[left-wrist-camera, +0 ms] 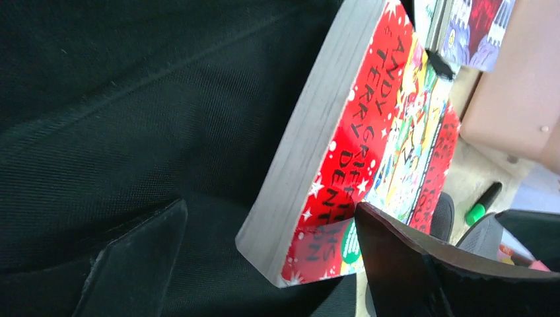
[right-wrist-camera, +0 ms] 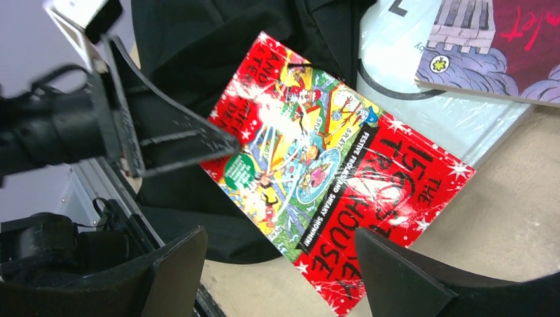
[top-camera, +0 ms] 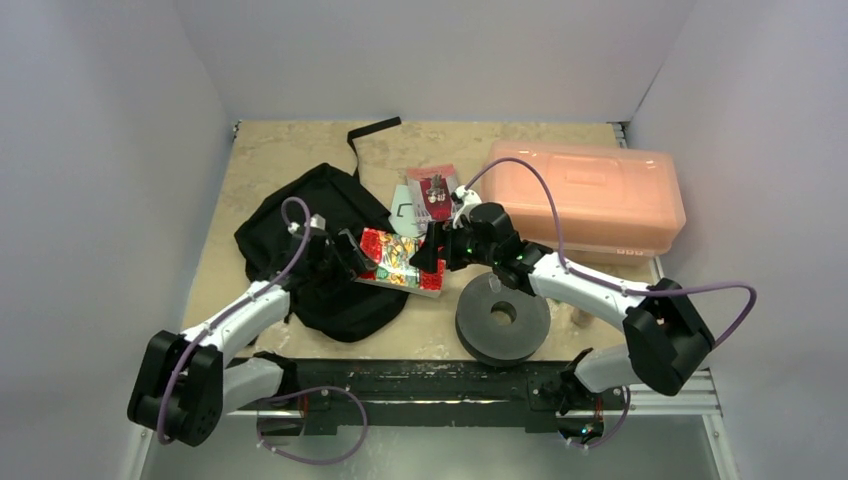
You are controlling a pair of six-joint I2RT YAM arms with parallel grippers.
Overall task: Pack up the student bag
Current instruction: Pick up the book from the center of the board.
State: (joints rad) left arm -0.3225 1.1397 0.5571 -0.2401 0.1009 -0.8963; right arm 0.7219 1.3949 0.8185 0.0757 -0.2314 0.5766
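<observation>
The robot will next tilt its left gripper flatter, then slide it over the book's near corner (top-camera: pixel 366 277) (left-wrist-camera: pixel 285 261) as it closes.
The student bag (top-camera: pixel 320 250) lies floppy at the table's left; its black fabric fills the left wrist view (left-wrist-camera: pixel 132 99) and shows in the right wrist view (right-wrist-camera: pixel 198 39). A red picture book (top-camera: pixel 400 260) lies with its left end over the bag's edge. My left gripper (top-camera: pixel 345 255) is open, with the book's near corner (left-wrist-camera: pixel 310 218) between its fingers (left-wrist-camera: pixel 269 207); one finger touches the cover, the other stands apart. My right gripper (top-camera: pixel 432 255) is open and empty just above the book's right end (right-wrist-camera: pixel 343 178), fingers either side (right-wrist-camera: pixel 279 232).
A translucent orange lidded box (top-camera: pixel 590 195) stands at the back right. A dark grey spool (top-camera: pixel 503 318) sits near the front, under the right arm. Two more books (top-camera: pixel 428 190) lie behind the red one. A green marker (left-wrist-camera: pixel 484 203) lies past the book.
</observation>
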